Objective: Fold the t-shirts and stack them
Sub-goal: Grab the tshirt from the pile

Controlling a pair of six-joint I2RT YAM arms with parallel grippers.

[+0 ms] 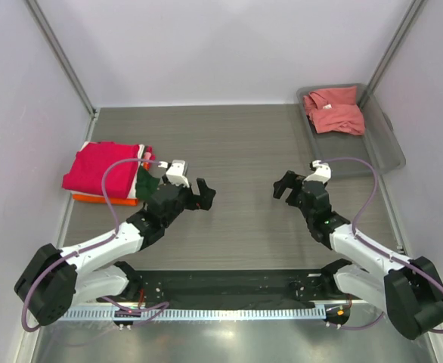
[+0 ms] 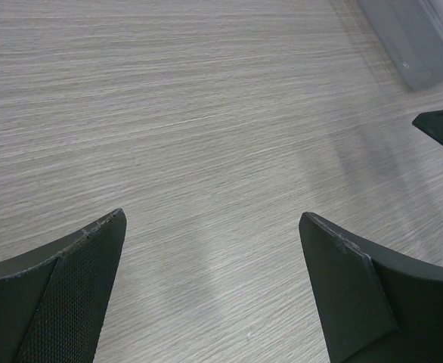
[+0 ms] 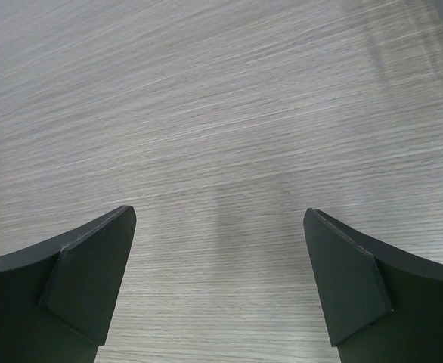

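Observation:
My right gripper moves outward over the bin's rim and down onto the shirt's middle (image 1: pixel 335 111) next, because the salmon-pink t-shirt lies crumpled inside the grey bin (image 1: pixel 380 147).
A folded stack of t-shirts lies at the table's left: a magenta-red t-shirt (image 1: pixel 100 166) on top, an orange one (image 1: pixel 93 198) under it, and a dark green one (image 1: pixel 146 182) showing at the stack's right edge. A crumpled salmon-pink t-shirt (image 1: pixel 333 110) sits in the grey bin (image 1: pixel 380 147) at the back right. My left gripper (image 1: pixel 204 194) hovers open over bare table just right of the stack. My right gripper (image 1: pixel 283 187) hangs open over bare table, left of the bin. Both wrist views show only wood-grain table between wide-apart jaws (image 2: pixel 212 219) (image 3: pixel 220 215).
The bin's corner (image 2: pixel 410 45) shows at the top right of the left wrist view, with the right gripper's fingertip (image 2: pixel 442 128) at the right edge. Grey walls and metal posts bound the table at the left, back and right. The arm bases stand on a rail (image 1: pixel 221 302) at the near edge.

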